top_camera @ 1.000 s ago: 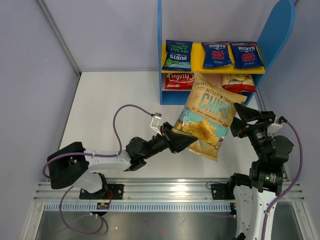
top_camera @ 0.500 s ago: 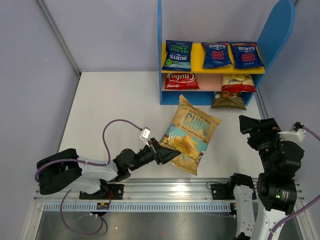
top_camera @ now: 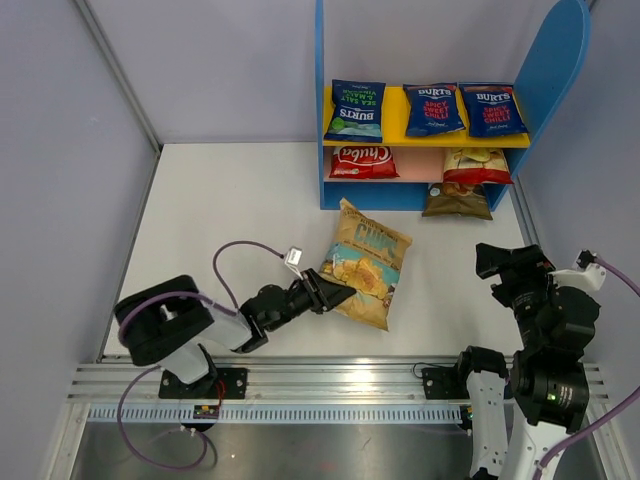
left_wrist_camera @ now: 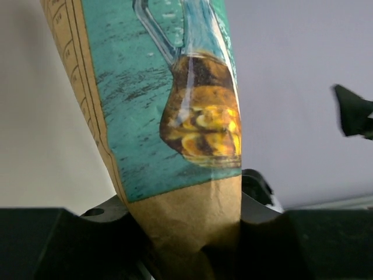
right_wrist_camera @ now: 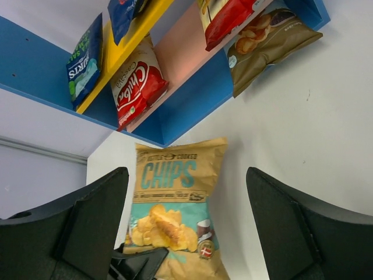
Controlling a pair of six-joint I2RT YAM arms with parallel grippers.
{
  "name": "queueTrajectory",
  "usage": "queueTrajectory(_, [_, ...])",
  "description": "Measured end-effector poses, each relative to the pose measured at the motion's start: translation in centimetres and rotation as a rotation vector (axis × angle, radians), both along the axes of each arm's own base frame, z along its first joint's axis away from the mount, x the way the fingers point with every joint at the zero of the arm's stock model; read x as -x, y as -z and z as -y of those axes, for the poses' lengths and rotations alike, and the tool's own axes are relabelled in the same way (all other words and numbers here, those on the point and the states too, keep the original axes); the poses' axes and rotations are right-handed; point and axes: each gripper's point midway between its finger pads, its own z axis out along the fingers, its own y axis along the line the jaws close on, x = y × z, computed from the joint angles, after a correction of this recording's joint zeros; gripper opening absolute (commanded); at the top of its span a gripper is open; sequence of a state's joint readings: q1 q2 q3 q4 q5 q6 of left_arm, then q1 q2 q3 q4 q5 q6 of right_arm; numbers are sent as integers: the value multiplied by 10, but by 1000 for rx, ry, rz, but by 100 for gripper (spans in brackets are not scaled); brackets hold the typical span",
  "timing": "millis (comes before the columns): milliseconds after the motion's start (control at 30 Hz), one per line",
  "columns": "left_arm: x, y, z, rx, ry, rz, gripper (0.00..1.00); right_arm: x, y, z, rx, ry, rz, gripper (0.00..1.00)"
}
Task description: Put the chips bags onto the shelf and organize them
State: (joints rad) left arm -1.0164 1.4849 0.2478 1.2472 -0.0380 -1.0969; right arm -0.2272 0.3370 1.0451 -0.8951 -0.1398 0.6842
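Note:
My left gripper will push the bag outward next and let go of it there.
My left gripper (top_camera: 322, 293) is shut on the bottom edge of the light blue-brown chips bag (top_camera: 366, 264) and holds it low over the table, in front of the shelf (top_camera: 322, 150). In the left wrist view the bag (left_wrist_camera: 175, 116) fills the frame, pinched between the jaws (left_wrist_camera: 186, 239). My right gripper (top_camera: 492, 262) is open and empty at the right, pointing at that bag (right_wrist_camera: 175, 216). Three dark blue Burts bags (top_camera: 433, 109) stand on the yellow board. A red-white Chuba bag and a different red-white chips bag (top_camera: 362, 160) are on the pink board. A tan-gold bag (top_camera: 456, 201) lies on the blue base.
The shelf's tall rounded blue side (top_camera: 553, 70) stands at the right, near the grey wall. White table surface (top_camera: 230, 200) lies to the left of the shelf. A metal rail (top_camera: 300, 385) runs along the near edge.
My left arm has pulled back toward the near left and lowered the chips bag. My right gripper has drawn away from the bag to the right.

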Motion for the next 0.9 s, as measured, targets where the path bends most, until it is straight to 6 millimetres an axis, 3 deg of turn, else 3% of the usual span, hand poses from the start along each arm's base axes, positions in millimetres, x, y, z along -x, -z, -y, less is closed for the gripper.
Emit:
queueTrajectory(167, [-13,69,4,-114,-27,-183,14,-7,17,-1,-13,-16,-36,90])
queueTrajectory(233, [-18,80,8,-127,-34,-219,14,-9,24,-2,-18,-22,-54,90])
queueTrajectory(400, [-39,71,23,-76,-53,-228,15,-10,25,-3,-14,-31,-55,90])
queueTrajectory(600, [-77,72,28,-25,-119,-266,15,-12,21,-3,-4,-40,-32,91])
queueTrajectory(900, [-126,53,46,55,-169,-237,14,-19,24,-5,11,-64,-30,91])
